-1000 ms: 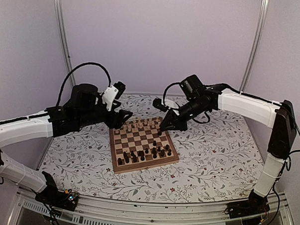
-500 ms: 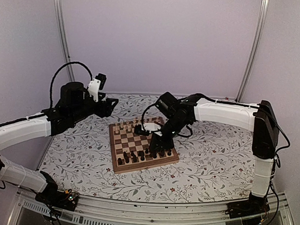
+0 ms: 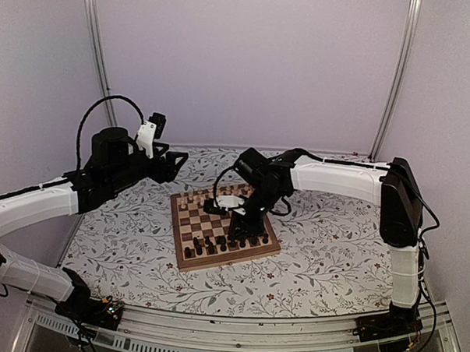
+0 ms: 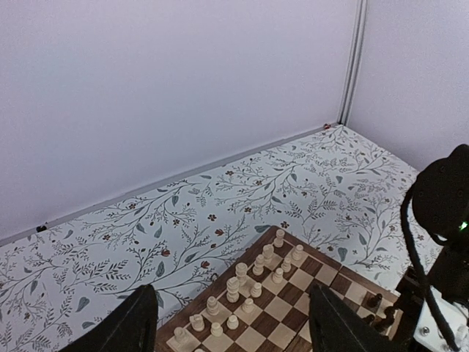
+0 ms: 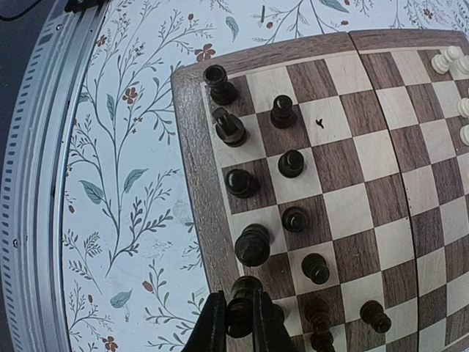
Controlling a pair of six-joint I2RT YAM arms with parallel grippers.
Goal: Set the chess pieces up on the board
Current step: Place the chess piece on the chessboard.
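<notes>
The edge-row dark square showing open (image 3: 233, 248) (image 5: 270, 276) is beside the dark piece's neighbor. My right gripper needs to go down slightly away from the board's edge first, to set the dark piece on that square.
The board (image 3: 225, 258) lies mid-table on the floral cover. Pale chess pieces (image 3: 211, 197) line its far side and dark pieces (image 3: 215, 244) its near side. My right gripper (image 3: 245, 215) hangs over the near right part of the board. In the right wrist view the right gripper (image 5: 239, 328) is shut on a dark piece (image 5: 242, 304) over the edge row beside the rim (image 5: 192, 161); other dark pieces (image 5: 253, 246) stand alongside. My left gripper (image 3: 173, 165) is raised off the far left corner. Seen from the left wrist, the left gripper (image 4: 234, 331) is open and empty above the pale pieces (image 4: 242, 282).
The floral table cover (image 3: 333, 243) surrounds the board. Pale walls close in the back and sides, with a metal rail (image 3: 236, 332) along the near edge. The right arm's white forearm (image 3: 328, 176) reaches across the table's far right part.
The right arm has swung from the board's far right corner to its near side, carrying the dark piece. The left arm has drawn back and up from the far left corner.
</notes>
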